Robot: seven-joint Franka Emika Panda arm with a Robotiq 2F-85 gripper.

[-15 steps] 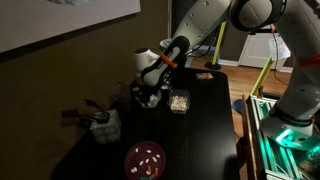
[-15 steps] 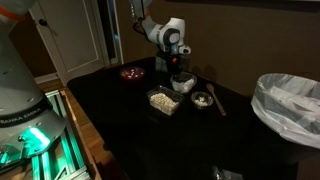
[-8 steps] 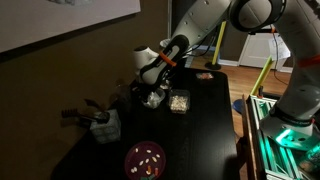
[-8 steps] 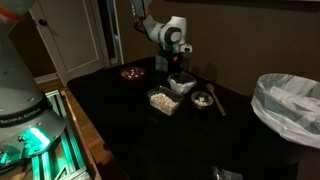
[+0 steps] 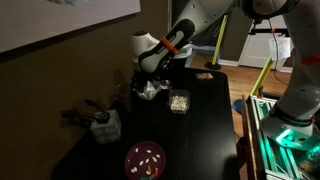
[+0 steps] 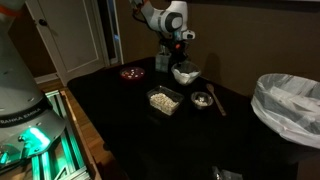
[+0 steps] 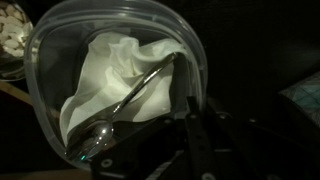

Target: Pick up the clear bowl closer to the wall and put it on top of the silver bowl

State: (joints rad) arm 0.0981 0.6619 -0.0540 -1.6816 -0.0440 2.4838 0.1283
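Observation:
My gripper moves along the wall over the silver bowl [image 6: 203, 100] beside the spoon next and lowers to release, since the clear bowl [image 6: 185, 74] hangs short of it.
My gripper [image 5: 155, 80] is shut on the rim of the clear bowl [image 5: 150, 91] and holds it in the air near the wall. In the other exterior view the gripper [image 6: 183, 60] holds the bowl [image 6: 185, 74] above the dark table. In the wrist view the clear bowl [image 7: 110, 75] fills the frame, with crumpled white paper and a metal utensil inside; the gripper [image 7: 184, 108] pinches its rim. A small silver bowl [image 6: 202, 99] with pale contents stands on the table beside a spoon; it also shows in an exterior view [image 5: 105, 125].
A clear square container [image 6: 163, 99] of pale bits sits mid-table, also seen in an exterior view [image 5: 179, 101]. A red bowl [image 5: 146, 158] stands near the front edge. A red dish [image 6: 131, 72] is at the far end. A lined bin [image 6: 290, 105] stands beside the table.
The gripper has risen from the table with the clear bowl in it, lifting it clear of the surface. The other objects have not moved.

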